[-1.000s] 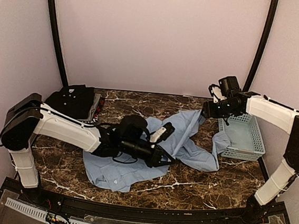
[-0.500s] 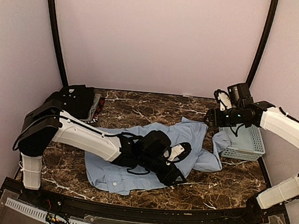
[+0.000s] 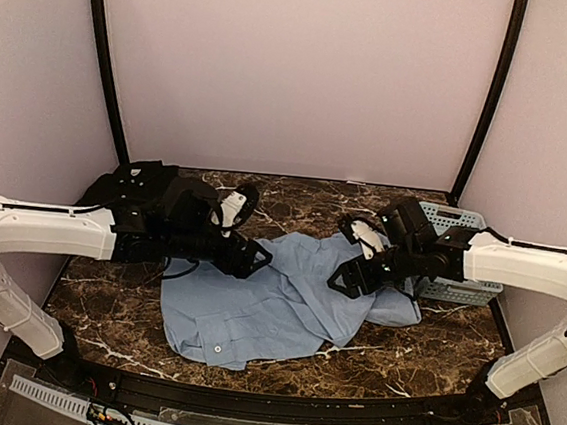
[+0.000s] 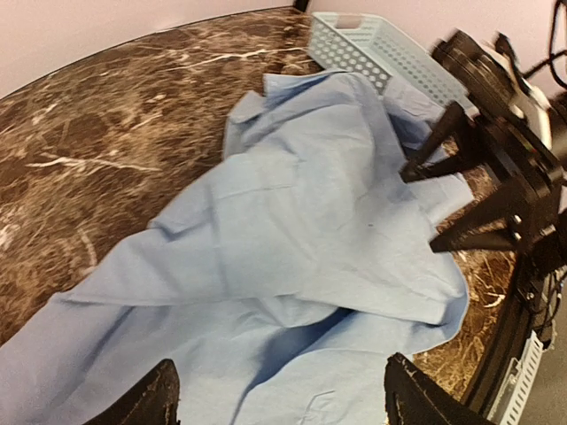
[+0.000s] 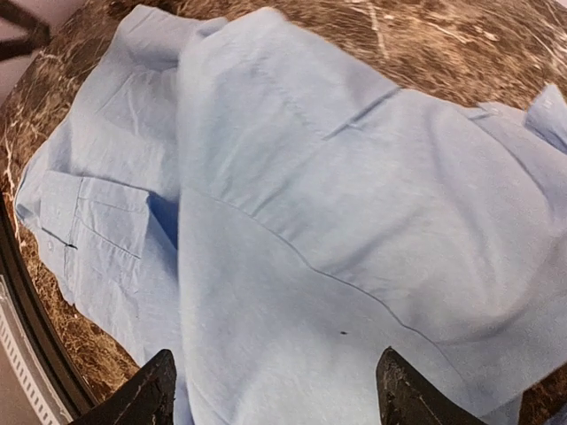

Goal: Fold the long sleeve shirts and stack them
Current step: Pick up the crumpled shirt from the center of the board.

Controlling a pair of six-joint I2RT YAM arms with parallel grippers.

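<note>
My right gripper will go down next with its fingers spread, onto the blue shirt's folded-over top layer (image 3: 336, 303) (image 5: 282, 376), because that cloth is right below the open fingers.
The light blue long sleeve shirt (image 3: 284, 308) lies loosely spread on the marble table, its cloth folded over itself in the middle (image 4: 310, 221) (image 5: 354, 195). The black shirt (image 3: 131, 180) sits folded at the back left, partly behind my left arm. My left gripper (image 3: 252, 260) (image 4: 283, 403) hovers open over the blue shirt's left part, nothing between its fingers. My right gripper (image 3: 344, 279) (image 5: 276, 398) hangs open over the shirt's right part, also holding nothing. In the left wrist view the right gripper (image 4: 452, 195) shows with its fingers spread above the cloth.
A pale blue lattice basket (image 3: 459, 219) (image 4: 381, 44) stands at the back right, behind my right arm, touching the shirt's edge. Bare marble (image 3: 295, 199) shows behind the shirt. A black rail (image 3: 245, 405) runs along the table's near edge.
My left gripper opened, let go of the blue shirt and drew back to the left. My right arm swung from the basket to over the shirt. The shirt now lies flatter.
</note>
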